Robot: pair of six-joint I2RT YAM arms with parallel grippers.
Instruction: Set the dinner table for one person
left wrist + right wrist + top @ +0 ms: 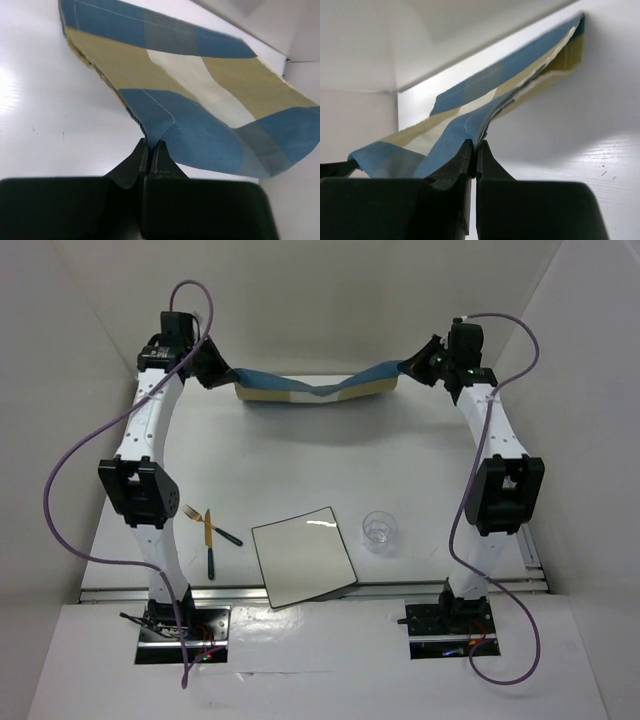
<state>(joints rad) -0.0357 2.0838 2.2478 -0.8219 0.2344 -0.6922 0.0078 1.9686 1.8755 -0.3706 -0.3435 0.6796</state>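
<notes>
My left gripper draws back and down to the clear tabletop between fork (pixel 198 520) and plate next and releases the placemat's corner there, since the placemat hangs slack and unspread.
A blue-and-tan striped placemat (pixel 312 388) hangs slack between my two grippers at the far end of the white dinner table (pixel 300 460). My left gripper (pixel 215 372) is shut on its left corner, seen in the left wrist view (pixel 150 145) with the cloth (pixel 200 100) spreading away. My right gripper (pixel 420 365) is shut on its right corner, seen in the right wrist view (pixel 475 146) with the cloth (pixel 465 125) pinched between the jaws. A square white black-rimmed plate (pixel 303 555), a clear glass (pixel 378 530), and a fork (pixel 198 520) with a knife (pixel 210 545) lie near the front.
White walls enclose the table on the left, back and right. The plate overhangs the table's front edge slightly. Purple cables loop beside both arms.
</notes>
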